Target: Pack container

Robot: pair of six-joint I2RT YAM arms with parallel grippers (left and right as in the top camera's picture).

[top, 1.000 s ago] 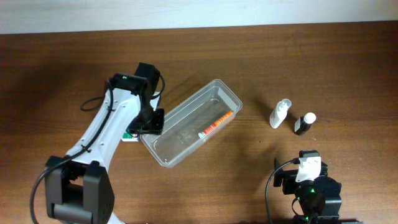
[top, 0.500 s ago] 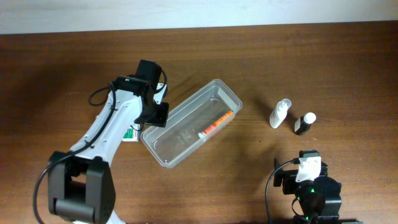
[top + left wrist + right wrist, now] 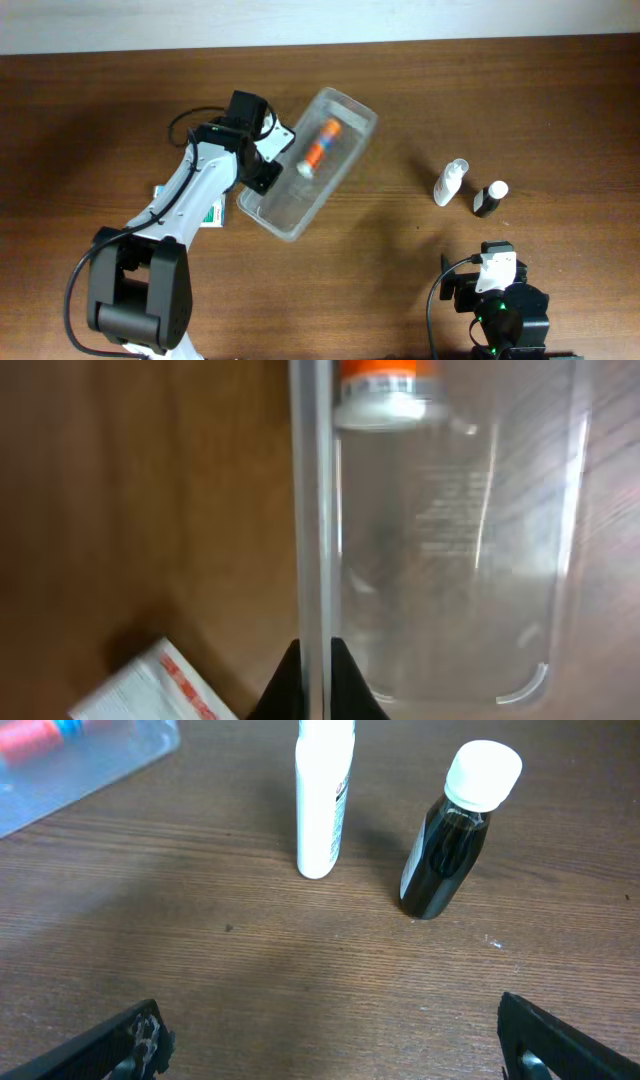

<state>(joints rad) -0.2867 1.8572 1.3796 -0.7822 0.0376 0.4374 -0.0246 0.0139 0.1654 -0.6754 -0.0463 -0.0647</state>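
Note:
Bare tabletop is right of my left gripper in the overhead view, so I need to turn clockwise toward it, straighten the slanted container and release its side.
The clear plastic container (image 3: 288, 203) lies slanted at the table's middle, with an orange-and-white tube (image 3: 320, 146) inside near its far end. My left gripper (image 3: 270, 158) is shut on the container's long left wall; in the left wrist view the two black fingertips pinch the rim (image 3: 313, 510) from both sides at the left gripper (image 3: 316, 682). The tube's white end (image 3: 378, 400) shows at the top there. My right gripper (image 3: 330, 1040) rests open at the front right, nothing between its fingers.
A white-and-green carton (image 3: 211, 213) lies left of the container, partly under my left arm, and shows at the carton's corner (image 3: 150, 690). A white bottle (image 3: 450, 182) (image 3: 325, 800) and a dark bottle with a white cap (image 3: 489, 199) (image 3: 450, 835) stand at the right.
My left gripper closed on the container's wall. The container swung round, its far end moving up and left, and the tube shifted inside it. The right arm stayed still.

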